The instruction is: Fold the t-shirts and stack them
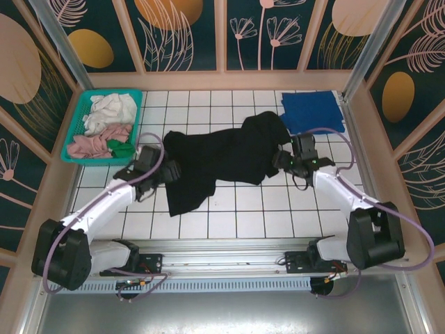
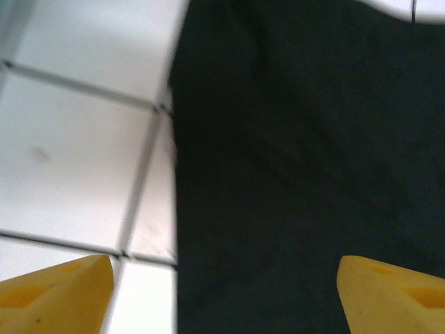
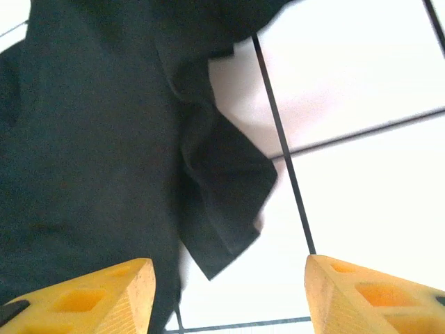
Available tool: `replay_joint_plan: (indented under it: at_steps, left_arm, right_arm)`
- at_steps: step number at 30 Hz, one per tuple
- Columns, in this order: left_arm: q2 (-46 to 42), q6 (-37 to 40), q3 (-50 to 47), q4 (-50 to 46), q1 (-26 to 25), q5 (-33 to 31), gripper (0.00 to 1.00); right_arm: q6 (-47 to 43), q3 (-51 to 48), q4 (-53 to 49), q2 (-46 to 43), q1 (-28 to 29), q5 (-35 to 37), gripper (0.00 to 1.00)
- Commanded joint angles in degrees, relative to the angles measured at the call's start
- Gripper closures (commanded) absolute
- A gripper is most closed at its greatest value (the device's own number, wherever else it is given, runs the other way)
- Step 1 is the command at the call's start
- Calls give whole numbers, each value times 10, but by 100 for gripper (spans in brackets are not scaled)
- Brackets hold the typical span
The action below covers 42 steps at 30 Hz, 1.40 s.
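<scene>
Next, my right gripper lowers slightly outward and closes on the bunched fold by the black shirt's loose corner, as that fold lies below and outward of its fingers.
A large black t-shirt point(image 1: 222, 156) lies rumpled across the middle of the white tiled table. A royal-blue t-shirt point(image 1: 311, 110) rests folded flat at the back right. My left gripper point(image 1: 169, 172) hovers over the black shirt's left edge. In the left wrist view its yellow fingers point(image 2: 55, 296) stand wide open above the black cloth point(image 2: 299, 139), holding nothing. My right gripper point(image 1: 280, 161) is at the shirt's right end. Its jaws are open too, with a loose corner of black cloth point(image 3: 229, 195) lying on the tiles just ahead of the right gripper point(image 3: 229, 296).
A teal mesh basket point(image 1: 111, 92) with white, pink and green cloths stands at the back left. Wooden-framed patterned walls close in the table on three sides. Bare tiles point(image 1: 257, 209) lie in front of the black shirt.
</scene>
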Motion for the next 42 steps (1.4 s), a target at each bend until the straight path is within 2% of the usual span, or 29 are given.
replay_joint_plan:
  at_steps: [1,4,12,16,17,19,22,26,30,35,39,42]
  left_arm:
    - [-12,-80,-72,36,-23,22,18]
    - [-17,-106,-123,58,-43,23,18]
    - [9,-131,-156,93,-79,25,16]
    - [30,-132,-166,117,-82,41,25]
    - [33,-131,-170,121,-83,41,30]
    - [37,-128,-175,130,-83,41,49]
    - [43,-118,-175,140,-83,51,70]
    - [21,-128,-191,198,-83,91,100]
    - [-44,-134,-182,186,-83,82,100]
    - [-173,-131,-114,77,-82,23,100]
    - [-259,-111,0,-37,-82,-56,100]
    - [-281,-84,105,-103,-82,-107,100]
  right_arm:
    - [34,-36,52,27,3,-17,45]
    - [28,-19,54,69,7,-10,54]
    - [31,27,93,158,39,-15,56]
    - [40,54,82,207,57,3,59]
    - [44,56,81,215,59,11,59]
    - [48,55,84,225,60,13,61]
    - [48,55,83,238,61,18,66]
    - [44,50,70,236,61,54,81]
    - [37,34,57,196,53,74,100]
    - [19,38,2,89,50,79,100]
    - [-2,82,-70,-28,51,83,100]
    - [-19,144,-128,-101,51,86,100]
